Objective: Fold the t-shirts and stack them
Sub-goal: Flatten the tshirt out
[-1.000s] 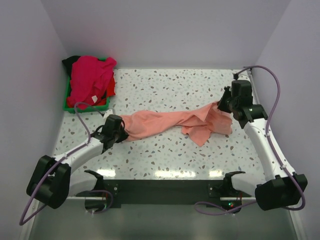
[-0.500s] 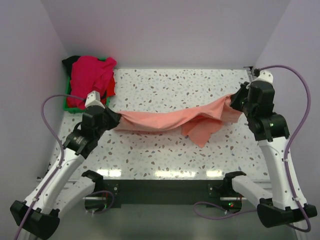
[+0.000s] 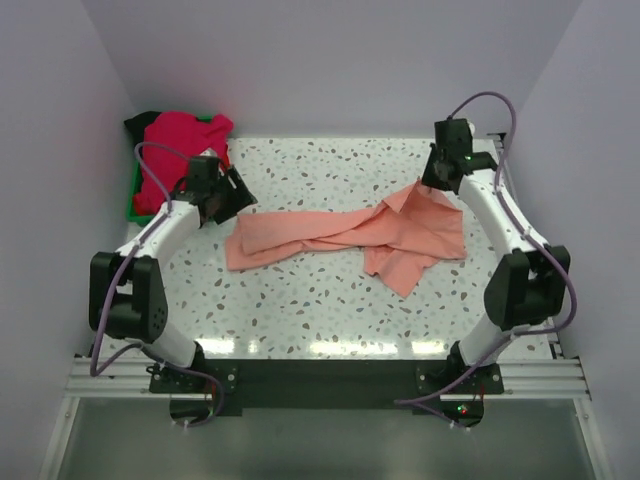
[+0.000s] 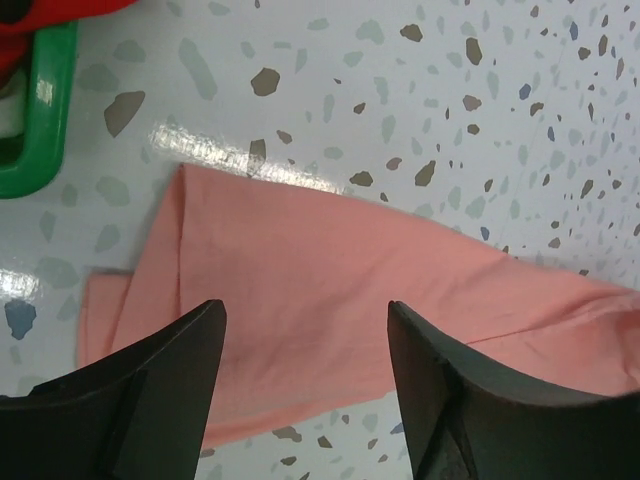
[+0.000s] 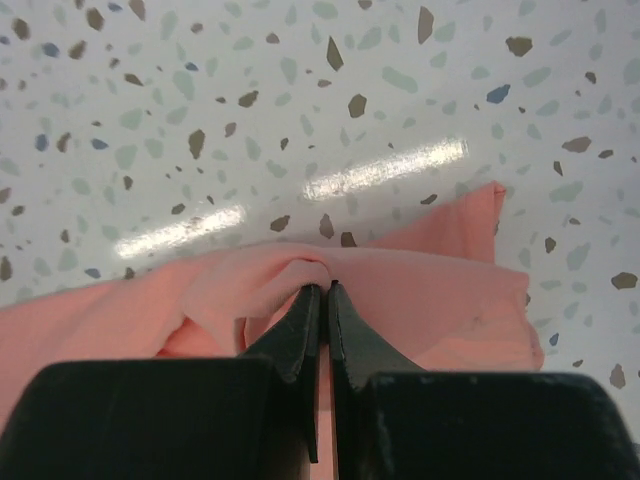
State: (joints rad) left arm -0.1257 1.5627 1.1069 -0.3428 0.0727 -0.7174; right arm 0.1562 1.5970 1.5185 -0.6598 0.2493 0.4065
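Note:
The left gripper moves back and down onto the upper layer's near corner (image 3: 246,247) (image 4: 226,396) at the tray end next. My right gripper already holds the shirt's other end.
A salmon-pink t-shirt (image 3: 340,232) lies stretched and crumpled across the middle of the table. My left gripper (image 3: 230,196) stands open just above its left end, near the tray. In the left wrist view the shirt (image 4: 320,290) lies flat on the table below the spread fingers (image 4: 195,345), with nothing between them. My right gripper (image 3: 432,182) is shut on a fold at the shirt's far right edge. The right wrist view shows that fold (image 5: 270,275) pinched at the fingertips (image 5: 322,292). More t-shirts are piled in the tray: magenta-pink (image 3: 178,140) on top, black (image 3: 140,122) behind.
The green tray (image 3: 133,208) sits in the far left corner, close behind my left gripper; its rim (image 4: 40,130) shows in the left wrist view. Purple walls close in the table on the left, back and right.
My left gripper has let go of the shirt's left end, opened and drawn back toward the tray. The shirt has dropped onto the table. My right gripper moved back and left, still gripping.

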